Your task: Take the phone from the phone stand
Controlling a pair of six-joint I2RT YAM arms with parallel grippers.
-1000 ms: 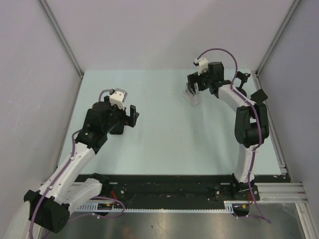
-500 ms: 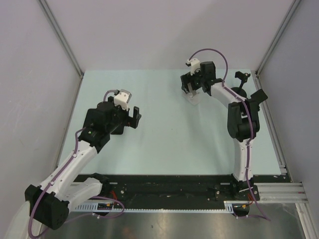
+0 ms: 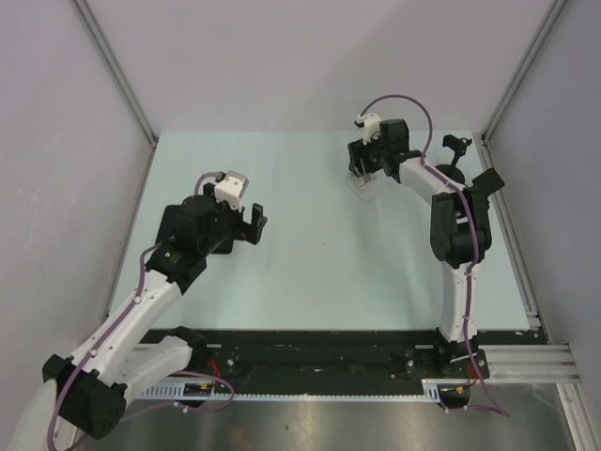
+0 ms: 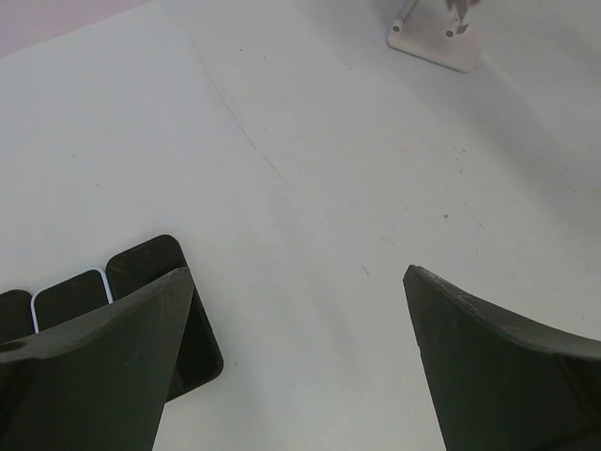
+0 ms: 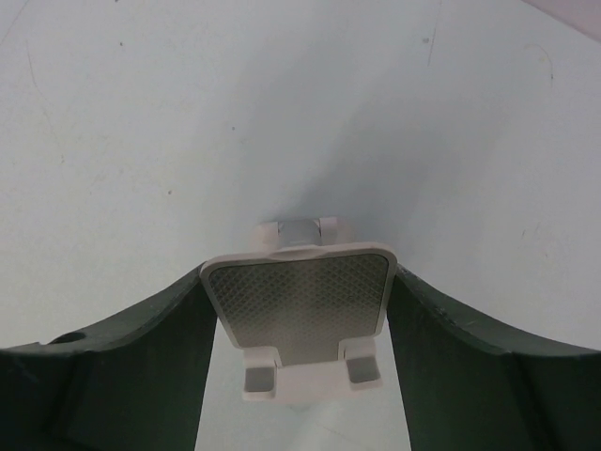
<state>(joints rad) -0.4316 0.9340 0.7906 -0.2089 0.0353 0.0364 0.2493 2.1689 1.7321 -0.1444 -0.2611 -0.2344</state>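
Observation:
My right gripper needs to carry the empty stand to bare table beside the black fixture, turning, and release it, since that lies to its right in the top view.
The white phone stand [image 5: 299, 305] has a grey gridded plate and two small bottom lips, and no phone rests on it. My right gripper [image 5: 299, 282] is shut on it, a finger pressed against each side edge of the plate. From above, the stand [image 3: 364, 185] sits at the back right under the right gripper [image 3: 362, 167]. My left gripper [image 4: 298, 274] hangs open over bare table at mid-left [image 3: 252, 221]. Three dark phones [image 4: 150, 263] lie flat side by side beneath its left finger, partly hidden. The stand's base [image 4: 434, 36] shows far off in the left wrist view.
A small black fixture [image 3: 457, 146] stands at the back right corner. Grey walls close in the pale green table [image 3: 300, 272] on three sides. A metal rail [image 3: 512, 235] runs along its right edge.
The right gripper dropped slightly onto the stand and its fingers closed in against the plate's sides. The left arm edged a little to the right and stayed open.

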